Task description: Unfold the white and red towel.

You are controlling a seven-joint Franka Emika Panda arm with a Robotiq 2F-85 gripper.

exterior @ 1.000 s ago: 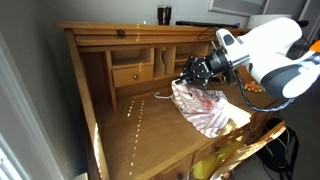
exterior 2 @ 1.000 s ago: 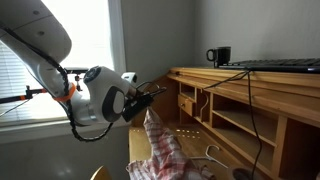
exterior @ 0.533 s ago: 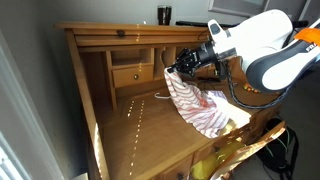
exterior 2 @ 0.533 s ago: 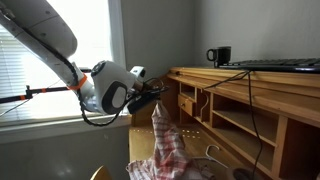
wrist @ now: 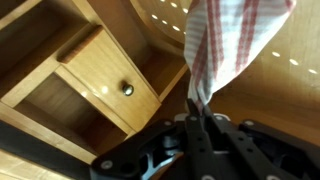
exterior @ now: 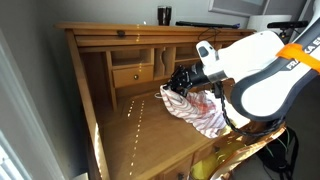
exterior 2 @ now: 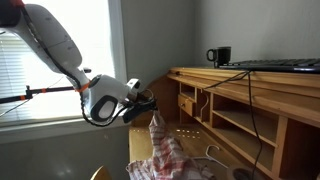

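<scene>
My gripper leaves the towel's heap next and releases the towel's corner over bare desk top (exterior: 146, 124) on its clear side, since the towel (exterior: 200, 109) lies bunched.
The white and red towel (exterior: 200, 109) is a wrinkled white cloth with red plaid stripes. It hangs stretched from my gripper down to the wooden desk top, and shows in both exterior views (exterior 2: 165, 155). My gripper (exterior: 180, 82) is shut on one corner of the towel and holds it up in front of the desk's small drawer. In the wrist view the towel (wrist: 232, 40) runs away from the closed fingers (wrist: 200, 105).
The wooden desk (exterior: 130, 130) has a back section of cubbies and a small drawer with a knob (wrist: 127, 89). A black mug (exterior 2: 220, 56) stands on the desk's top shelf. A yellow chair (exterior: 235, 155) stands at the desk's front.
My gripper has moved with the towel corner toward the back of the desk and the small drawer. The towel is pulled out longer across the desk top.
</scene>
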